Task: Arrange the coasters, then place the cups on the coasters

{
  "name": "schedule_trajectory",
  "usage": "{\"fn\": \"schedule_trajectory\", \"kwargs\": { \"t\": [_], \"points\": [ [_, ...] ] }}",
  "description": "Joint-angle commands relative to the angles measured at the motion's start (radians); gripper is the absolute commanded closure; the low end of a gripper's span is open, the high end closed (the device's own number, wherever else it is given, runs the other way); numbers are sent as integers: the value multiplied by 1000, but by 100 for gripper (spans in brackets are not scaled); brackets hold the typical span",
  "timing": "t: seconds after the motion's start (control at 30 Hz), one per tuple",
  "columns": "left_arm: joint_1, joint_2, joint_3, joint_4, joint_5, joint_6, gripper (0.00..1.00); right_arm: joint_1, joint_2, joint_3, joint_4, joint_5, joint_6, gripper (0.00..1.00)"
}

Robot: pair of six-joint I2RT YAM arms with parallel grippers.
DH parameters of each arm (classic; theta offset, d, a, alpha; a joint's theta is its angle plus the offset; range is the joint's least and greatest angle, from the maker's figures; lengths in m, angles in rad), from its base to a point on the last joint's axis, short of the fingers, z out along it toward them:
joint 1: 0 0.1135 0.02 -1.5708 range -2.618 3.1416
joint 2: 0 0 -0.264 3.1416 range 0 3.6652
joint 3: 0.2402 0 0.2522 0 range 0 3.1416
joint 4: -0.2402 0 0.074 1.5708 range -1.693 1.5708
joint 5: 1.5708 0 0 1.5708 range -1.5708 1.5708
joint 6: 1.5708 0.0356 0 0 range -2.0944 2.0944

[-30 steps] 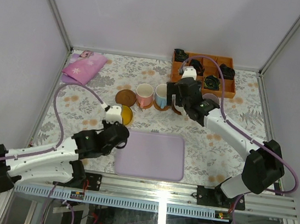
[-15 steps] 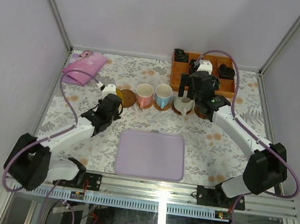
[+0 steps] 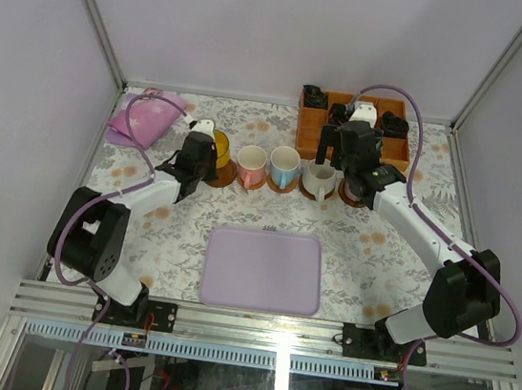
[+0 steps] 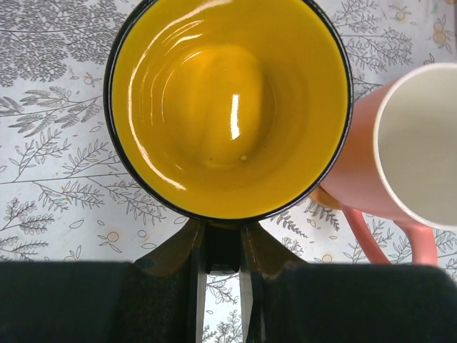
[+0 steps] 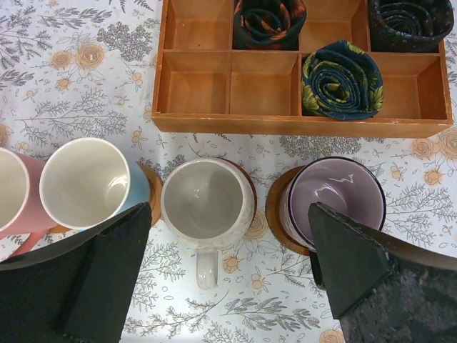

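Observation:
My left gripper moves back and down next, seats the yellow cup on the near part of the brown coaster (image 3: 221, 176), which shows uncovered, and releases the cup's handle.
My left gripper (image 4: 223, 246) is shut on the handle of the yellow cup (image 4: 228, 107), which it holds at the left end of the row (image 3: 219, 148), over a brown coaster (image 3: 221, 176). Whether that cup rests on the coaster I cannot tell. Beside it stands the pink-handled cup (image 4: 414, 150). The blue cup (image 5: 89, 182), the cream-white cup (image 5: 207, 200) and the purple cup (image 5: 335, 196) each sit on a coaster (image 5: 275, 211). My right gripper (image 5: 230, 229) hangs open above the cream-white cup (image 3: 319, 177), touching nothing.
An orange-brown compartment box (image 5: 228, 121) with rolled dark cloths stands just behind the row of cups. A lavender tray (image 3: 263, 270) lies near the front middle. A pink pouch (image 3: 146, 115) lies at the back left corner.
My left arm has carried the yellow cup from beside the tray back to the row's left end. My right gripper has moved from the row's middle to over the cream-white cup.

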Motion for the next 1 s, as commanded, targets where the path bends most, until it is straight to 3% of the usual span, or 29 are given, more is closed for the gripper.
{"fn": "schedule_trajectory", "kwargs": {
  "t": [0.0,0.27,0.97],
  "points": [
    [18,5,45,130,70,48,100,-7,-25,44,40,31,10,2],
    [22,4,26,89,113,17,100,-7,-13,47,32,13,18,2],
    [22,6,6,-4,68,-14,100,-7,-10,25,40,-30,36,2]
  ]
}}
